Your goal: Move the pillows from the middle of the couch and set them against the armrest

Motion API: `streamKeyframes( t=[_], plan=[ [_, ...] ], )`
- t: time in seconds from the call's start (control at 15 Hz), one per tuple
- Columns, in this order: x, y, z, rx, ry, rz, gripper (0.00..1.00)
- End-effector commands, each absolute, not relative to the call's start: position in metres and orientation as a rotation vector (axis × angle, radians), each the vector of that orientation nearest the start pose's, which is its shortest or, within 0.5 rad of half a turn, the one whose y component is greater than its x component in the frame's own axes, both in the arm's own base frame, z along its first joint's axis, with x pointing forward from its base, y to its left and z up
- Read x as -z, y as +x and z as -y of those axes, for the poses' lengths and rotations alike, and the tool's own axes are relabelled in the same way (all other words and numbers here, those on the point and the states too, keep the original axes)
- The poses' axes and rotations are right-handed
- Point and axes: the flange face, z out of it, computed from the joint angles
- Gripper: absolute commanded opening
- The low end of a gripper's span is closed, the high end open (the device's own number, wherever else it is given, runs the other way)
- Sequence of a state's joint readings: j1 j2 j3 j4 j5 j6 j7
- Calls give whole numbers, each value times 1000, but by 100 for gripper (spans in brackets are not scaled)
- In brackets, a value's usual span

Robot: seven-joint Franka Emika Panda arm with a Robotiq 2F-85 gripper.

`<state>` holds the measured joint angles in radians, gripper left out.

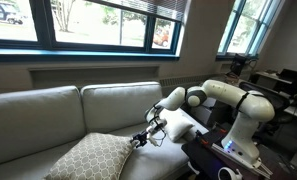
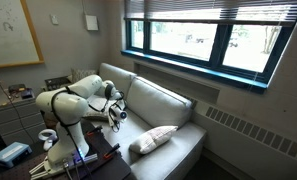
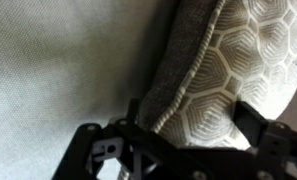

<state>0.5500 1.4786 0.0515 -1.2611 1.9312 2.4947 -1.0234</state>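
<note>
The diamond-patterned pillow's piped edge (image 1: 131, 143) is already between my gripper's fingers. Next my gripper should stay at the near side of the diamond-patterned pillow (image 1: 88, 158) and close its fingers on that edge.
The diamond-patterned pillow (image 1: 88, 158) lies on the couch (image 1: 48, 110) seat, also seen in an exterior view as pillow (image 2: 153, 138) on the couch (image 2: 163, 100). My gripper (image 1: 141, 139) reaches to the pillow's near edge. In the wrist view the patterned pillow (image 3: 223, 70) fills the right side, and its piped edge sits between the spread fingers of my open gripper (image 3: 196, 113). A pale rounded shape (image 1: 183, 125) lies under the arm at the couch's end. It is a small white pillow lying on the seat next to the armrest.
A dark cabinet (image 1: 213, 155) stands beside the robot base at the couch's end. Windows (image 1: 98, 25) run along the wall behind the couch. A desk with equipment (image 2: 13, 100) is behind the robot. The back cushions (image 1: 118, 105) rise close behind the gripper.
</note>
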Motion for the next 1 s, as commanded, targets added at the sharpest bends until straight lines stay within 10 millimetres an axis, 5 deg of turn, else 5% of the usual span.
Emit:
streamKeyframes(
  t=[0.0,0.2,0.33,0.93],
  plan=[
    [152,521,-343,84,-2252,-214,98],
    [148,528,-341,89,-2254,-185,100],
    [151,526,-340,61,-2270,-174,75],
    [149,532,-331,18,-2326,-148,12]
  ],
)
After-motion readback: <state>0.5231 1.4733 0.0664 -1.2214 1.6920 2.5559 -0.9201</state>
